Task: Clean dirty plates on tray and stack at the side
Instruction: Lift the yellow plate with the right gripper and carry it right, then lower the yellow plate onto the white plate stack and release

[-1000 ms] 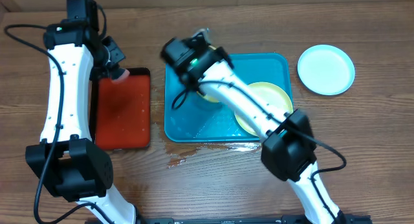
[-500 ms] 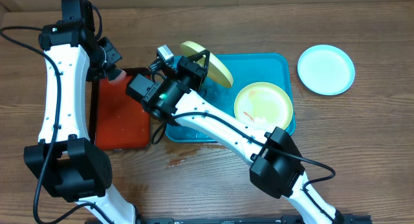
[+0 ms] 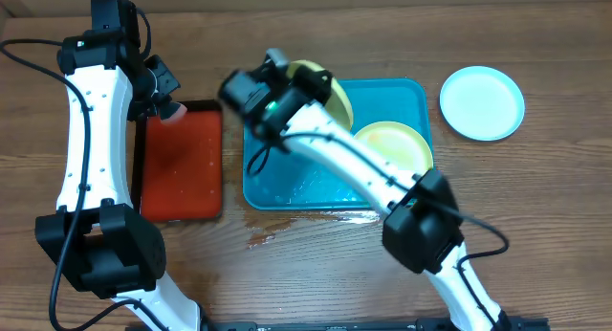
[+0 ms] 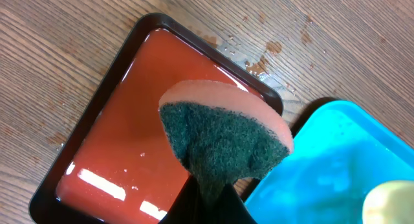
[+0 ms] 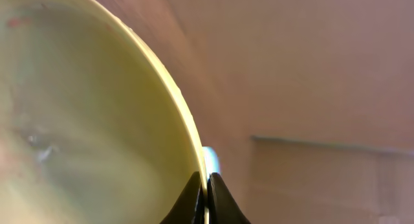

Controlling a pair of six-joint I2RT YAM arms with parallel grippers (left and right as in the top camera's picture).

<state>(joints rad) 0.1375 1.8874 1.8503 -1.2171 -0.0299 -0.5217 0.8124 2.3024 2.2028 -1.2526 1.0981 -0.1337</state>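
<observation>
Next, my right gripper swings across to the bare light blue plate (image 3: 482, 103) below it and to its right in the overhead view, lowers its plate onto it, then releases.
My right gripper (image 3: 311, 82) is shut on the rim of a pale yellow-green plate (image 3: 337, 101), held tilted above the far left corner of the turquoise tray (image 3: 287, 183). In the right wrist view the plate (image 5: 84, 120) fills the left side, its edge pinched in my gripper (image 5: 207, 188). A second yellow-green plate (image 3: 392, 144) lies flat in the tray. A light blue plate (image 3: 482, 102) rests on the table to the right. My left gripper (image 4: 207, 195) is shut on a green-faced sponge (image 4: 223, 143) over the red tray's far end.
The red black-rimmed tray (image 3: 182, 168) lies left of the turquoise one, wet and glossy (image 4: 123, 153). Water is spilled on the wood (image 3: 273, 233) by the turquoise tray's front edge. The right arm crosses over that tray.
The right arm has lifted the yellow-green plate off the tray, swung it left and tilted it up, then shifted it back right a little. The left arm with the sponge has stayed put.
</observation>
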